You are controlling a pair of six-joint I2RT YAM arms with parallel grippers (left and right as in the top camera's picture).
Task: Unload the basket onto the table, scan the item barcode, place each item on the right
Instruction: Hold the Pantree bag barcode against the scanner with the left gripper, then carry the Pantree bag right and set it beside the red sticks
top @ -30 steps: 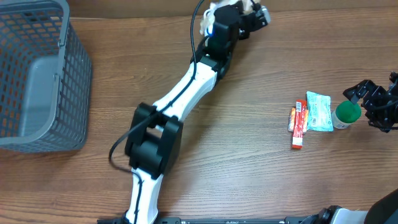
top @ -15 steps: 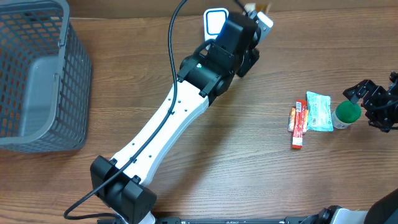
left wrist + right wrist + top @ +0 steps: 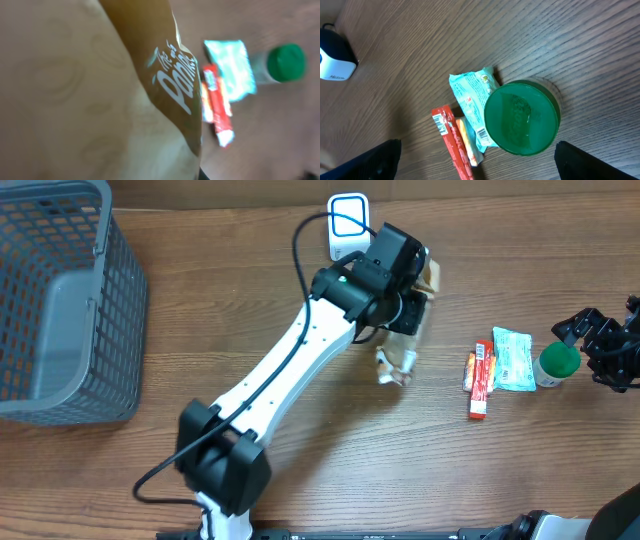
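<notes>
The robot will lower its left gripper toward the red stick pack next and let go of the cream snack bag [image 3: 398,365] on the bare tabletop beside the pack, because that spot is empty.
My left gripper [image 3: 408,308] is shut on a brown and cream snack bag [image 3: 398,365] that hangs from it over the table, just right of and nearer than the white scanner [image 3: 347,225]. The bag [image 3: 100,100] fills most of the left wrist view and hides the fingers; I see white lettering on it but no barcode. My right gripper [image 3: 588,352] stands open at the far right beside a green-capped bottle [image 3: 557,362]. In the right wrist view the green cap [image 3: 521,117] lies ahead of the spread fingers, untouched.
A red stick pack [image 3: 482,380] and a teal packet [image 3: 513,360] lie side by side left of the bottle. A grey plastic basket [image 3: 120,310] stands at the left edge. The scanner [image 3: 335,60] also shows in the right wrist view.
The left arm has swung the bag away from the table's back edge by the scanner, down and to the right. The right arm has not moved.
</notes>
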